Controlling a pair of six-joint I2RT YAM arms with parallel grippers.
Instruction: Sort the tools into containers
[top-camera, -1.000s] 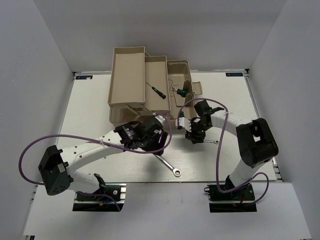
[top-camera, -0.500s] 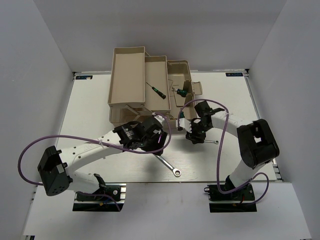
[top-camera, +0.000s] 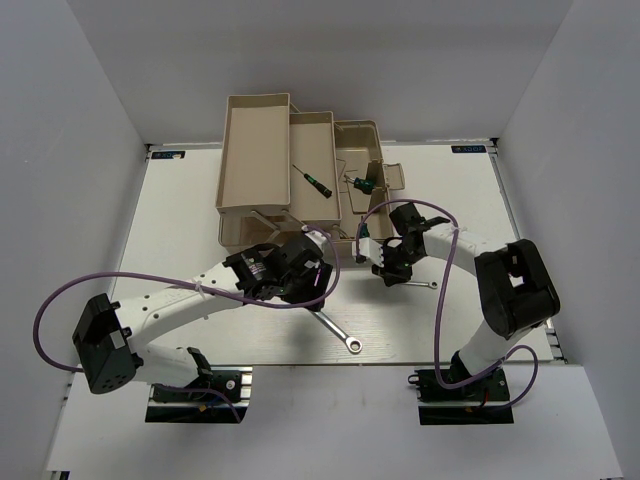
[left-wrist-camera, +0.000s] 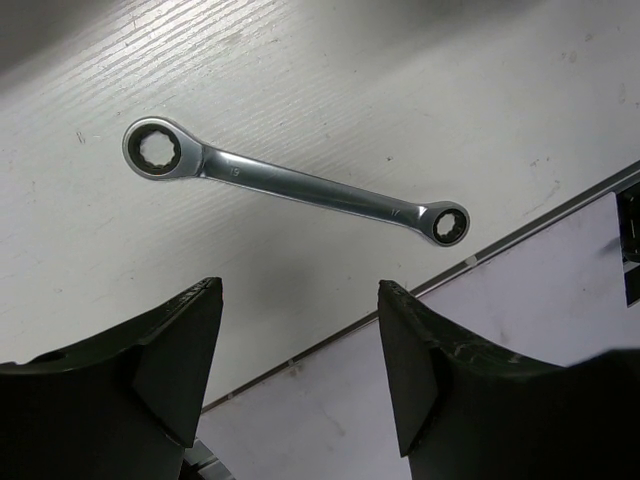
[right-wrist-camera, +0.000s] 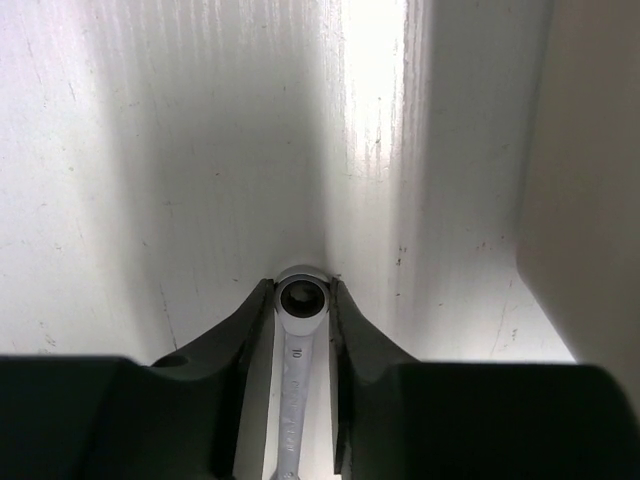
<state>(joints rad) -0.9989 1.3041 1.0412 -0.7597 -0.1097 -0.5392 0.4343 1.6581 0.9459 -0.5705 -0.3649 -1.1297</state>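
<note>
The right gripper lifts the wrench across to the empty long tray (top-camera: 257, 178) next, which lies outward of that gripper and to its left in the top view, and releases.
A long silver wrench (top-camera: 335, 330) lies flat on the white table near the front edge; in the left wrist view the wrench (left-wrist-camera: 300, 185) sits ahead of my fingers. My left gripper (top-camera: 298, 275) (left-wrist-camera: 300, 340) hovers open and empty, up-left of it. My right gripper (top-camera: 390, 272) (right-wrist-camera: 302, 298) is down on the table by the toolbox, its fingers pressed on both sides of the ring end of a short silver wrench (right-wrist-camera: 296, 370), whose other end (top-camera: 427, 284) pokes out to the right.
The beige fold-out toolbox stands at the back centre: a long tray (top-camera: 255, 130), a second tray (top-camera: 322, 135) holding a thin screwdriver (top-camera: 312, 178), and a compartment (top-camera: 372, 140) with a green-handled screwdriver (top-camera: 362, 183). The toolbox wall (right-wrist-camera: 590, 200) is close behind my right gripper.
My right gripper's fingers have closed in on the short wrench's ring end. The left arm has barely shifted, still open above the long wrench.
</note>
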